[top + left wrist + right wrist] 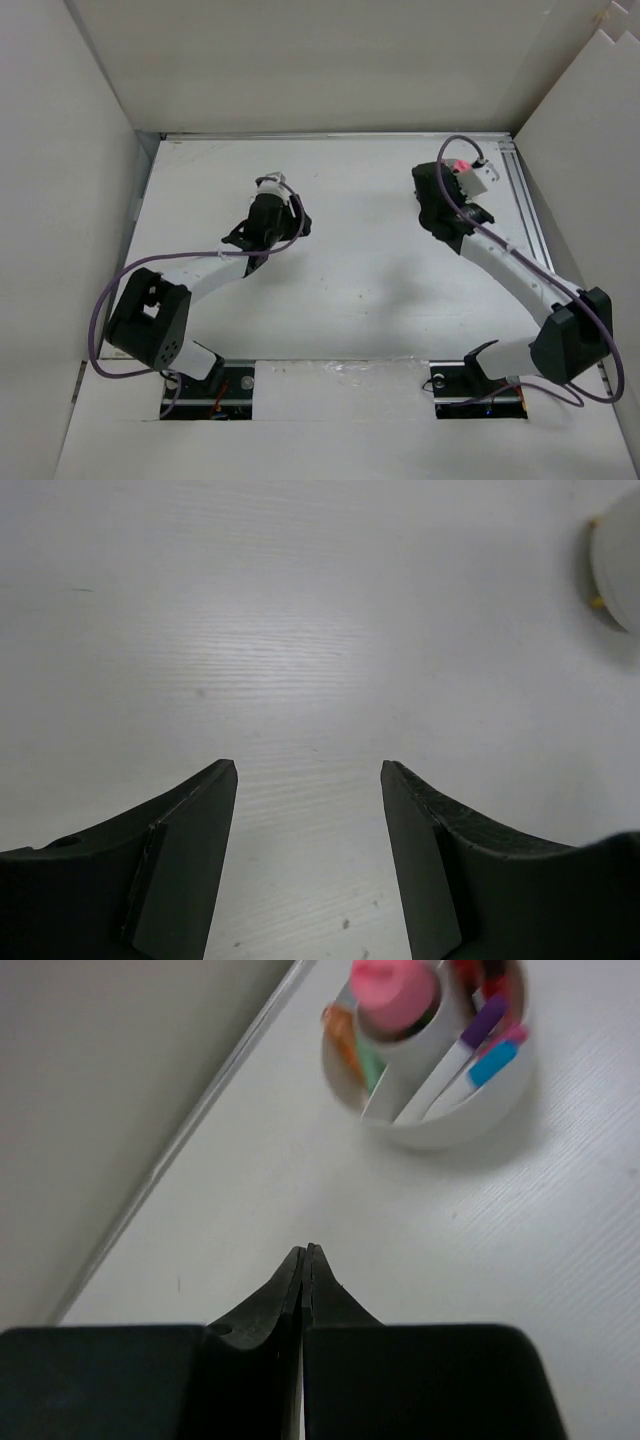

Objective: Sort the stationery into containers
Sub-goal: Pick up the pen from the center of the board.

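Note:
The left gripper's arm will swing it sideways and down next, onto the tabletop below it, to its left in the top view.
The container [440, 1125] is a low round white cup with inner dividers, standing near the table's far right corner [472, 178]. Stationery stands inside it. A pink eraser-like piece [393, 985] sits in the middle compartment, and white pens with purple, pink and blue caps [478, 1048] lean in an outer one. My right gripper [306, 1250] is shut on nothing and hovers over the table just short of the cup. My left gripper [310, 770] is open and empty above bare table. A white round rim [618, 565] shows at the top right of its view.
A raised strip [190, 1130] runs along the table's edge beside the cup, with a white wall behind it. White walls enclose the table on the left, far and right sides [330, 70]. Both arm bases sit at the near edge [340, 385].

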{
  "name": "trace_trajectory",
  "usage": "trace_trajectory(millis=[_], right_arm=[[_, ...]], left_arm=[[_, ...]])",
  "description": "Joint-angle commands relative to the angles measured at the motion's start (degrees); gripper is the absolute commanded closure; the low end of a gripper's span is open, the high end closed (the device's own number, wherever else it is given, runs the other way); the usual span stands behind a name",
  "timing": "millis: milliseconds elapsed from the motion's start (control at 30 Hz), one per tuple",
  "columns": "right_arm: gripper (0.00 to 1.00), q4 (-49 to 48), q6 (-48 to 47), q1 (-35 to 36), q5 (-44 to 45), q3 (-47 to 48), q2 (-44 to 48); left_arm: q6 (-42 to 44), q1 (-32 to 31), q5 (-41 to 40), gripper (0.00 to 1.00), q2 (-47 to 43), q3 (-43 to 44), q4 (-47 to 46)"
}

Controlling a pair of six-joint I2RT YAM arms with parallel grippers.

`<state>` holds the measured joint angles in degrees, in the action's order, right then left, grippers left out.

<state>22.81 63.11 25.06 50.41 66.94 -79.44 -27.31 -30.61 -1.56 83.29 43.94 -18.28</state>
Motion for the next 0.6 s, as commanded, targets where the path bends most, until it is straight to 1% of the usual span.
trace_trajectory(millis=[0, 67, 100, 233, 300, 367, 400, 433, 467, 500, 567], right_arm=[[1.0, -7.8, -5.5, 4.2, -13.5, -6.2, 2.9], [1.0, -9.2, -5.5, 6.2, -15.6, -8.3, 4.0], [1.0, -9.8, -5.5, 8.1, -18.4, -9.1, 4.6], [1.0, -13.0, -6.2, 12.2, -21.9, -11.6, 5.2], [1.0, -13.7, -6.2, 13.5, -21.9, -11.7, 3.6], [1.0, -12.7, -5.6, 14.4, -21.9, -11.1, 2.4], [1.0, -12.7, -5.6, 14.9, -21.9, -11.1, 1.7], [1.0, -12.7, -5.6, 14.9, -21.9, -10.6, 1.7], [0.98, -11.9, -5.6, 14.9, -22.5, -10.1, 1.7], [0.94, -11.9, -6.2, 14.9, -22.6, -10.1, 1.7], [0.88, -11.9, -6.2, 15.5, -21.9, -10.1, 2.3]], left_arm=[[-2.0, 4.1, -10.1, 0.44, -0.3, 4.5, 7.0], [-3.5, 5.8, -13.6, 0.44, -0.3, 4.5, 8.3], [-5.0, 8.1, -13.6, 0.44, 0.2, 4.5, 8.4], [-6.1, 14.1, -13.8, 0.44, 2.1, 6.0, 9.4], [-6.7, 14.6, -16.7, 0.44, 3.4, 7.3, 10.2], [-6.7, 15.2, -17.5, 0.45, 7.4, 12.1, 12.9], [-6.1, 15.2, -18.1, 0.48, 9.2, 14.0, 14.1], [-5.5, 15.2, -18.9, 0.49, 12.6, 17.7, 17.2], [-5.5, 15.2, -18.9, 0.51, 14.1, 19.1, 18.4], [-5.5, 15.2, -19.6, 0.58, 15.4, 20.1, 19.2], [-4.9, 15.2, -19.6, 0.58, 17.6, 21.4, 19.7]])
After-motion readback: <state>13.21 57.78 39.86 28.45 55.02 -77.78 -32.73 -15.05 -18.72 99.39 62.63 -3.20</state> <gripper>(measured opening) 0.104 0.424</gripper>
